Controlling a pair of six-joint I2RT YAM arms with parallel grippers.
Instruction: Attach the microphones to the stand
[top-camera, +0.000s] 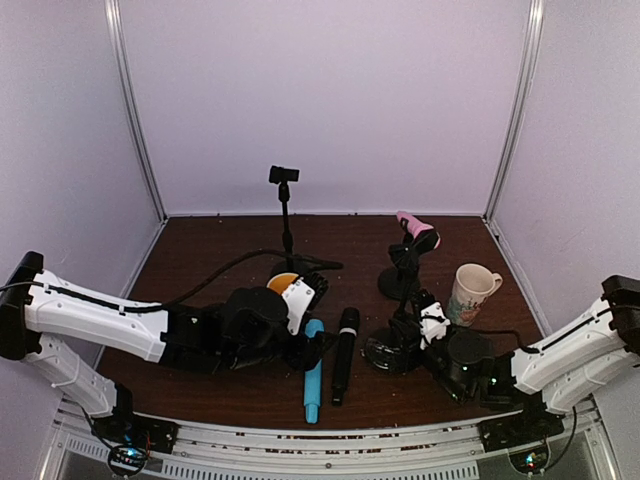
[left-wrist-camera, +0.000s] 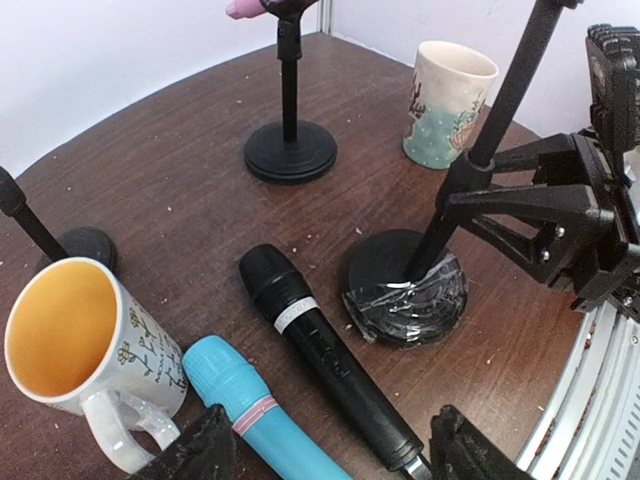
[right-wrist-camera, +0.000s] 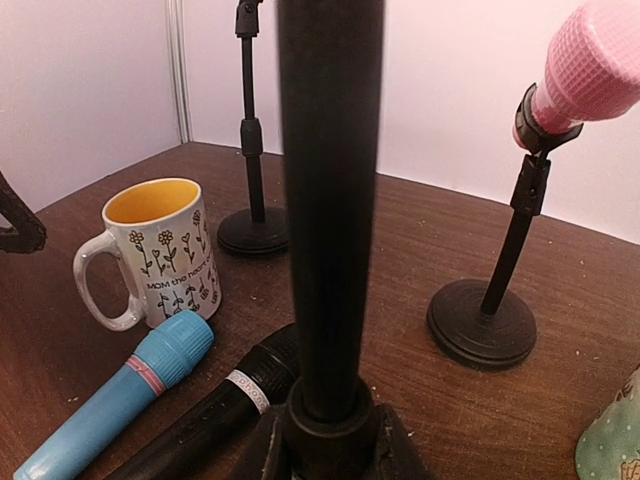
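Note:
The light blue microphone's body (top-camera: 313, 381) is below my left gripper. Next I will tilt that gripper's fingers down and lower them around the body, clear of the mug beside the microphone's head.
The light blue microphone (top-camera: 313, 385) and the black microphone (top-camera: 342, 358) lie side by side on the table. My left gripper (left-wrist-camera: 335, 462) is open just above them; its fingers (left-wrist-camera: 195, 455) straddle the blue body (left-wrist-camera: 235, 392) and the black microphone's tail (left-wrist-camera: 330, 360). The pink microphone (top-camera: 416, 229) is clipped in a stand (top-camera: 400, 283) at the back right. My right gripper (right-wrist-camera: 330, 445) is shut on the pole (right-wrist-camera: 328, 200) of a stand whose base (left-wrist-camera: 408, 295) is wrapped in tape. An empty stand (top-camera: 285, 195) rises at the back centre.
A white flowered mug (left-wrist-camera: 80, 355) with a yellow inside stands left of the blue microphone, close to my left gripper. A second pale mug (top-camera: 470, 292) stands at the right behind my right arm. White walls enclose the table on three sides.

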